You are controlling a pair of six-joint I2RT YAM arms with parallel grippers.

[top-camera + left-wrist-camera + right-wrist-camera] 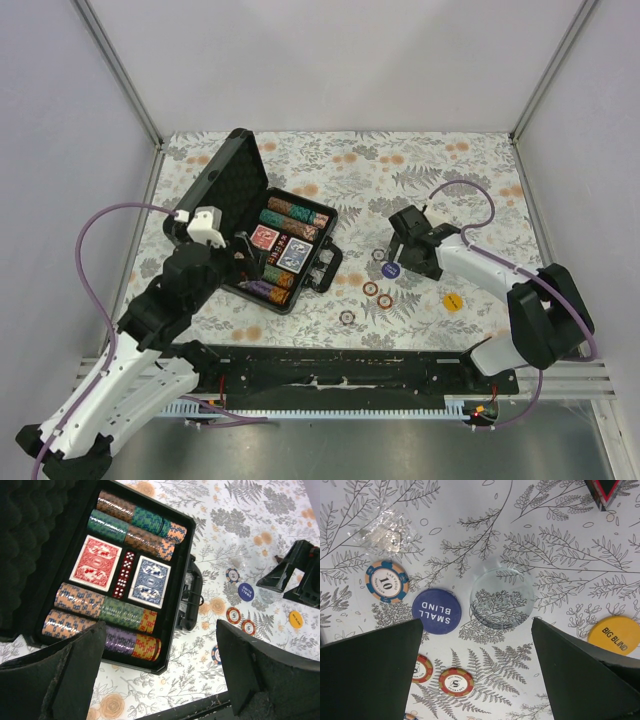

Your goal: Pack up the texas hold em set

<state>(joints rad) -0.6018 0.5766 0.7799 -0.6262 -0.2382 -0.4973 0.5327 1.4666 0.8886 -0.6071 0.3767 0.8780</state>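
My right gripper shifts to the right in its wrist view next and lowers around the clear disc [502, 598], because the disc sits nearer one open finger.
The black briefcase [330, 262] lies open at centre left, its foam lid [225, 185] raised. In the left wrist view its tray [172, 605] holds rows of multicoloured chips [135, 527], a red deck [96, 562], a blue deck [150, 581] and red dice [123, 574]. My left gripper [243, 258] [160, 680] is open and empty above the case's near corner. My right gripper [412, 255] [477, 665] is open and empty above the loose pieces: a blue SMALL BLIND button [436, 611], a clear disc [502, 598], a yellow BIG BLIND button [613, 635], a "10" chip [386, 582] and two red chips [455, 681].
A small clear plastic bag [385, 532] lies beyond the "10" chip. Another chip [347, 317] lies nearer the front edge. The briefcase handle [190, 600] faces the loose chips. The floral cloth [420, 170] covers the table, with frame posts at the back corners.
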